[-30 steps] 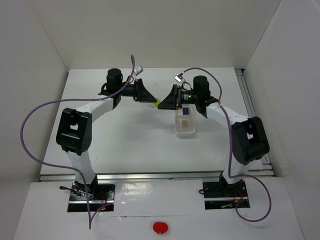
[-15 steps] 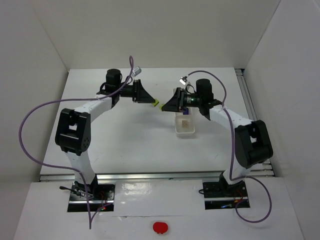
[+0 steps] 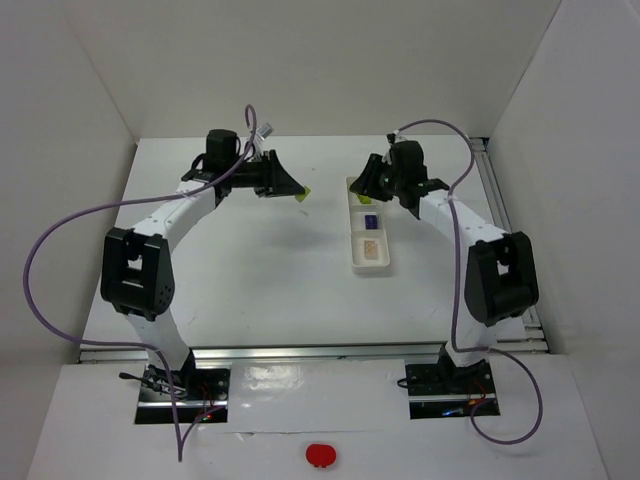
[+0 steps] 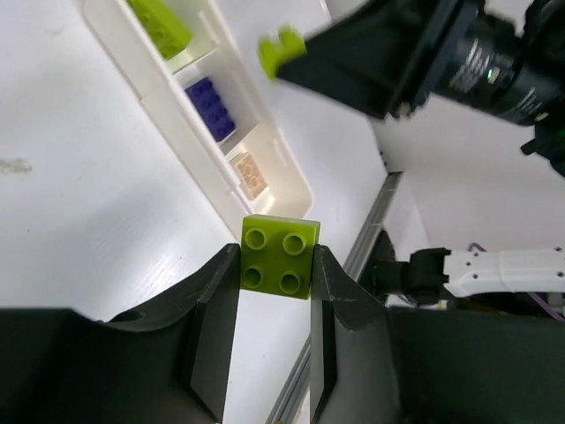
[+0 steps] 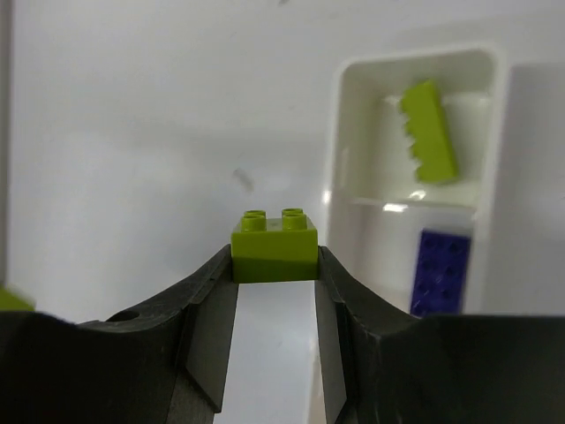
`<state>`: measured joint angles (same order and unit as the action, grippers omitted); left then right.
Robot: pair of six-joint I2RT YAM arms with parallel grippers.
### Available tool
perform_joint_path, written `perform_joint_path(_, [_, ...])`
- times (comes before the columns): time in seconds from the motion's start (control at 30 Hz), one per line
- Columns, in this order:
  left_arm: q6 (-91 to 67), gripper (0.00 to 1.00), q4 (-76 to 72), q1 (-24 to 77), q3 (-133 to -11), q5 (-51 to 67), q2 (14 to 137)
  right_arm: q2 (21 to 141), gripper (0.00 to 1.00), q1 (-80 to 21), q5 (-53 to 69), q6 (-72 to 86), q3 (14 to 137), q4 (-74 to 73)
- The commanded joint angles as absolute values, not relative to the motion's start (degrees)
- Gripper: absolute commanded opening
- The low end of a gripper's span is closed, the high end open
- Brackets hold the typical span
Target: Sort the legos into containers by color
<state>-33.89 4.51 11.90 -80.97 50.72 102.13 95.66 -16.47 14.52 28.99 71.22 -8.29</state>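
Note:
The robot should next move its right gripper down and to the gripper's right in the wrist view, to the white tray's far section (image 3: 356,198) (image 5: 384,146), where a yellow-green lego already lies.
My left gripper (image 4: 275,265) is shut on a yellow-green lego (image 4: 280,256) and holds it above the table, left of the tray; in the top view it (image 3: 298,193) is at centre back. My right gripper (image 5: 274,256) is shut on a second yellow-green lego (image 5: 274,246), beside the far end of the white tray (image 5: 340,159). The tray's far compartment holds a third yellow-green lego (image 5: 428,132), the middle one a purple-blue lego (image 5: 441,269), the near one a cream lego (image 4: 250,174). In the top view the right gripper (image 3: 362,190) hides part of the far compartment.
The long tray (image 3: 385,268) lies right of centre, lengthwise away from the bases. White walls enclose the table on three sides. A metal rail (image 3: 495,200) runs along the right edge. Purple cables loop above both arms.
The two grippers met at the centre a second ago and have pulled apart. Each now holds a yellow-green lego. The right gripper swung right to the tray's far end; the left drew back left.

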Motion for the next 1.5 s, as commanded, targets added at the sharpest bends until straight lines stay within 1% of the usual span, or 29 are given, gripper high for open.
perform_joint_path(0.0, [-31.1,0.00,10.6,14.2,-81.5,41.2,99.1,102.3,0.01,-16.5,-0.1,25.1,77.6,-11.2])
perform_joint_path(0.13, [-31.1,0.00,12.5,15.7,-82.7,39.2,99.0,111.2,0.02,-16.5,-2.0,23.8,85.8,-14.7])
perform_joint_path(0.2, [-31.1,0.00,13.2,16.3,-83.9,39.2,99.7,112.8,0.04,-16.5,-2.5,23.3,86.6,-14.7])
perform_joint_path(0.3, [-31.1,0.00,14.5,17.6,-86.7,39.2,101.5,114.7,0.23,-16.5,-2.5,22.7,89.0,-14.0])
perform_joint_path(0.33, [-31.1,0.00,15.4,18.2,-87.6,38.7,102.0,114.7,0.37,-16.5,-1.9,22.1,89.8,-14.0])
perform_joint_path(0.37, [-30.6,0.00,16.5,18.2,-89.5,38.7,102.6,115.3,0.47,-16.5,-1.3,22.1,90.5,-14.8])
perform_joint_path(0.4, [-30.6,0.00,16.5,18.7,-90.4,38.1,103.9,115.3,0.55,-16.5,-1.3,22.1,91.1,-14.8])
perform_joint_path(0.43, [-30.6,0.00,17.5,18.7,-91.4,38.1,104.6,114.8,0.60,-16.5,-1.3,22.1,91.7,-15.3])
perform_joint_path(0.47, [-30.6,0.00,18.0,19.2,-93.4,38.1,105.3,113.7,0.69,-16.5,-1.3,21.5,91.7,-15.3])
perform_joint_path(0.57, [-30.1,0.00,19.8,20.4,-96.8,37.6,108.9,111.3,0.72,-16.5,-0.8,21.4,90.5,-15.3])
perform_joint_path(0.7, [-30.1,0.00,21.2,22.2,-103.4,37.6,114.1,101.8,0.72,-15.7,-2.9,23.5,83.6,-12.1])
perform_joint_path(0.8, [-30.1,0.00,21.2,23.5,-106.8,37.6,117.3,95.2,0.64,-14.2,-6.3,27.4,77.3,-10.9])
perform_joint_path(0.83, [-30.1,0.00,21.2,23.5,-109.7,37.6,119.9,93.4,0.62,-13.4,-7.8,28.6,73.4,-10.4])
perform_joint_path(0.9, [-30.7,0.00,21.2,24.7,-112.8,36.8,122.6,89.1,0.62,-12.7,-13.8,31.8,68.8,-9.8])
perform_joint_path(0.93, [-30.7,0.00,21.2,24.7,-116.6,36.2,124.1,84.6,0.62,-12.7,-15.6,32.4,66.3,-9.1])
perform_joint_path(1.0, [-31.2,0.00,21.7,26.2,-120.9,35.1,129.2,80.4,0.67,-12.1,-20.4,33.2,60.0,-9.1])
perform_joint_path(1.07, [-32.0,0.00,21.7,26.7,-126.7,33.7,133.7,74.6,0.68,-11.5,-23.3,33.7,55.5,-10.4])
perform_joint_path(1.13, [-33.5,0.00,21.0,26.7,-130.8,33.0,136.5,69.0,0.69,-10.7,-23.8,33.7,53.3,-11.6])
perform_joint_path(1.3, [-35.6,0.00,18.6,26.7,-136.0,31.6,143.4,57.5,0.70,-10.2,-24.3,34.3,48.5,-16.4])
perform_joint_path(1.33, [-35.6,0.04,17.9,26.7,-136.0,30.8,143.4,57.5,0.71,-10.2,-24.3,34.3,47.7,-17.1])
perform_joint_path(1.37, [-36.4,0.11,17.4,26.7,-136.5,30.2,144.2,55.1,0.71,-10.2,-23.7,34.3,47.7,-18.6])
perform_joint_path(1.4, [-36.4,0.22,16.4,26.7,-136.5,30.2,144.2,54.2,0.71,-10.2,-23.7,34.8,47.7,-19.6])
perform_joint_path(1.43, [-36.9,0.36,16.3,26.7,-136.5,29.6,144.8,53.4,0.71,-10.2,-23.7,34.8,47.7,-20.4])
perform_joint_path(1.47, [-37.5,0.78,15.6,26.7,-136.5,29.6,144.8,52.4,0.72,-10.2,-23.7,34.8,47.7,-21.2])
